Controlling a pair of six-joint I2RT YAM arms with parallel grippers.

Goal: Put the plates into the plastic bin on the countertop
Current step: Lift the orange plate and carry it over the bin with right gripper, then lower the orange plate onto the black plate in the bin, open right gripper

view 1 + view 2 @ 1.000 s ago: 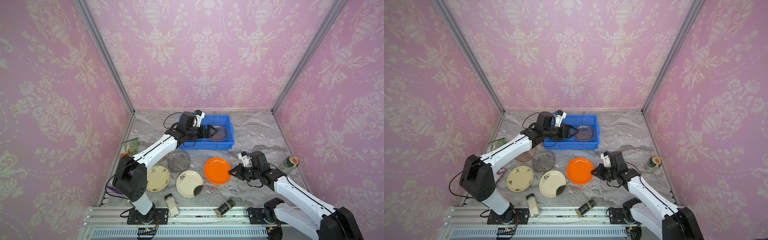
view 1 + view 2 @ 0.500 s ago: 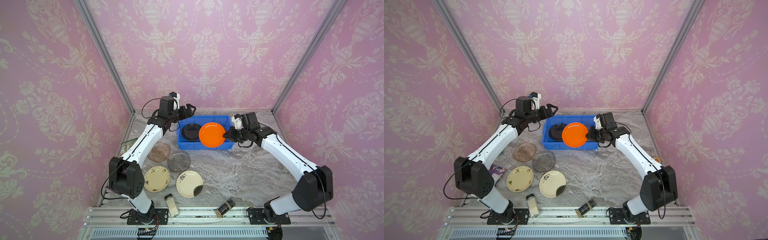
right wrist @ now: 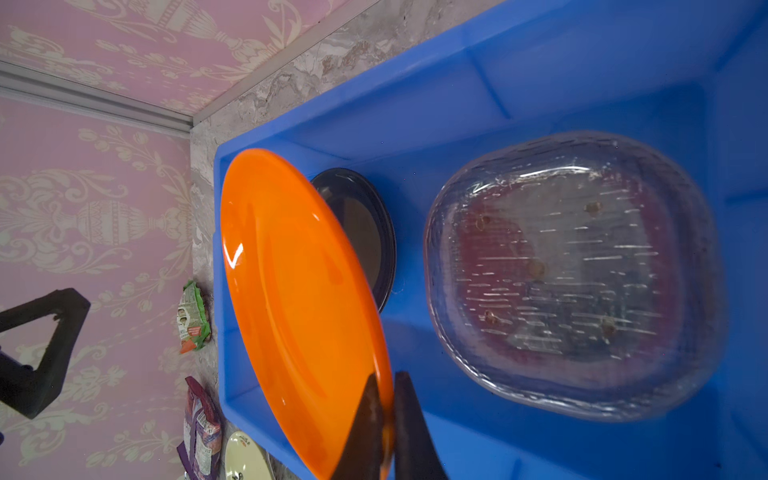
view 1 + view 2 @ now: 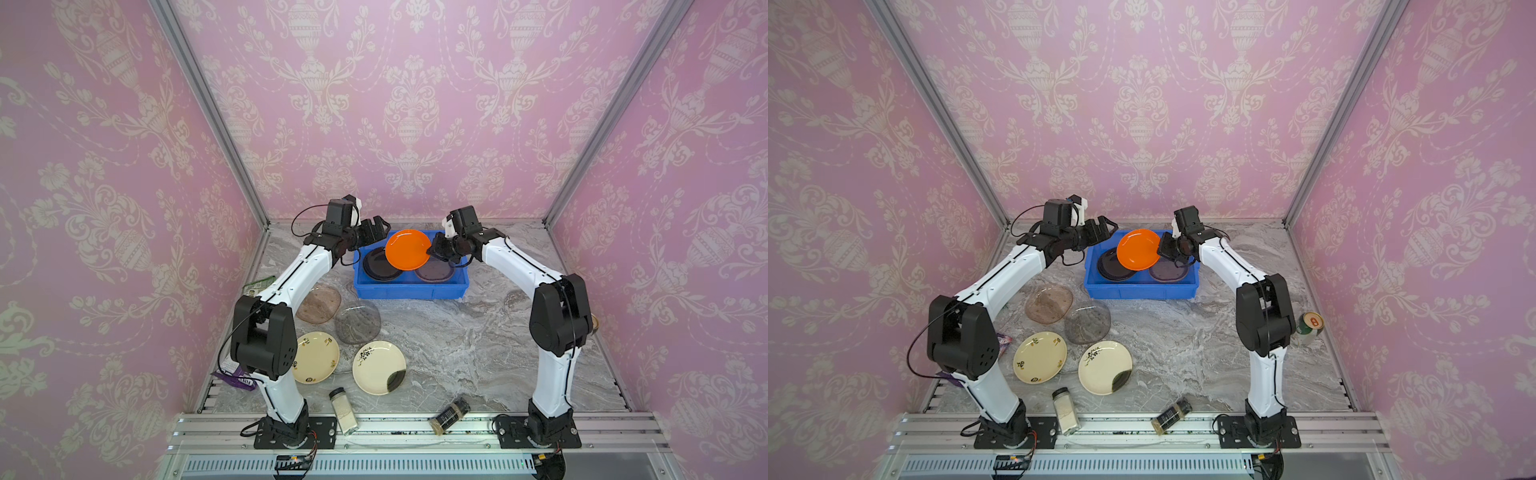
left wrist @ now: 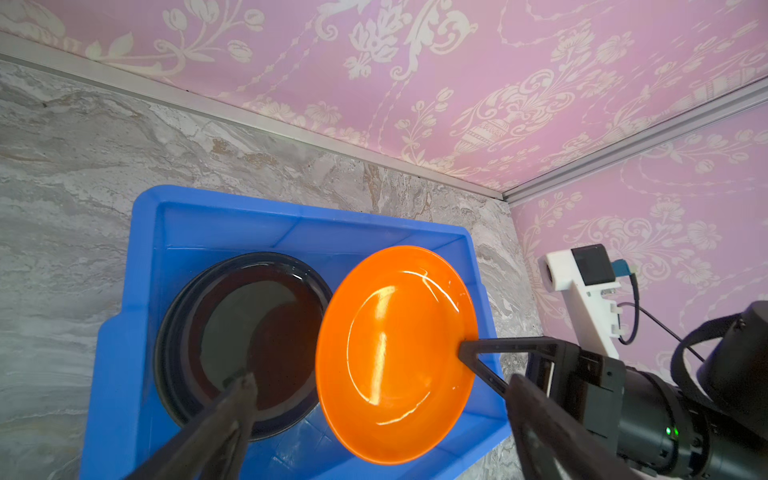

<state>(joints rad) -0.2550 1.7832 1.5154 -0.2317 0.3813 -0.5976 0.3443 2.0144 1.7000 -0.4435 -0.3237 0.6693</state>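
Note:
The orange plate still hangs only partly over the glossy black plate (image 4: 376,268) (image 3: 367,230), so the robot's right gripper next needs to move toward the black plate, lower the orange plate onto it and then let go.
My right gripper (image 4: 434,249) (image 3: 387,382) is shut on the rim of the orange plate (image 4: 407,249) (image 4: 1138,249) (image 3: 299,299), which hangs tilted over the middle of the blue plastic bin (image 4: 411,291) (image 4: 1142,291) (image 5: 145,257). In the bin lie a glossy black plate (image 4: 376,268) (image 5: 249,328) and a translucent glass plate (image 4: 438,272) (image 3: 573,270). My left gripper (image 4: 376,232) (image 5: 380,380) hovers open and empty at the bin's left end. On the countertop (image 4: 457,340) rest a pinkish glass plate (image 4: 318,305), a grey glass plate (image 4: 357,322) and two cream plates (image 4: 316,357) (image 4: 379,367).
Two spice jars (image 4: 344,411) (image 4: 449,413) lie at the front edge. Snack packets (image 4: 259,284) (image 4: 239,378) sit by the left wall, and a can (image 4: 1310,326) by the right wall. The bin stands near the pink back wall.
The right arm lifted the orange plate from the front of the countertop and carried it over the bin. The left gripper drew back out of the bin; a black plate now lies there.

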